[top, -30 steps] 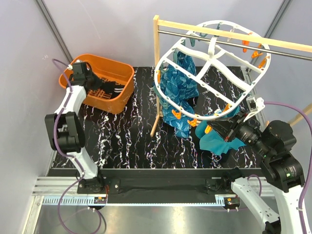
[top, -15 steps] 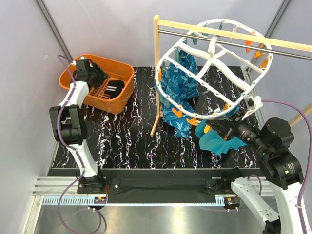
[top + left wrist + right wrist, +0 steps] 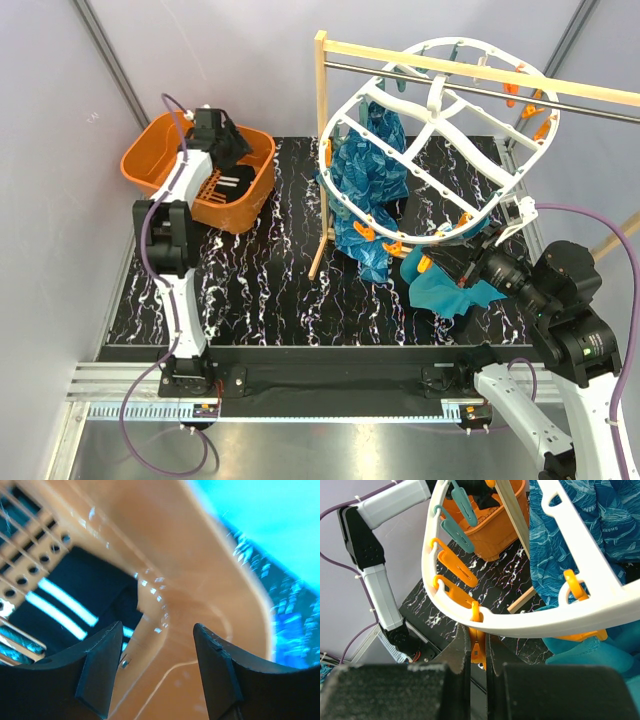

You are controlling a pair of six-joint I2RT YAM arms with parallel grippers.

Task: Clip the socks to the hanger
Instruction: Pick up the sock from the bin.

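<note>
My left gripper will go down into the orange basket (image 3: 150, 160) next, back onto the black sock next to its white stripes, because the open fingers are only facing the side of the basket.
The socks (image 3: 232, 183), black with thin white stripes, lie in the orange basket (image 3: 150, 160) at the back left. My left gripper (image 3: 232, 148) hangs open over the basket's far right part. The left wrist view shows nothing between its fingers (image 3: 102, 665), the striped sock (image 3: 65, 597) below and to the left, and the basket wall (image 3: 200, 580) straight ahead. The white oval hanger (image 3: 440, 130) hangs tilted from the rod. At its lower rim (image 3: 545, 620) my right gripper (image 3: 478, 647) is shut on an orange clip (image 3: 479, 652).
A blue patterned cloth (image 3: 365, 175) hangs clipped on the hanger's left side. A teal cloth (image 3: 450, 290) lies on the black marbled table (image 3: 260, 280) under the right gripper. The wooden rack post (image 3: 321, 150) stands mid-table, with its metal rod (image 3: 590, 108) running right.
My left arm has swung from the basket's left rim to its far right side, and its gripper has opened. The right arm and hanger have barely shifted.
</note>
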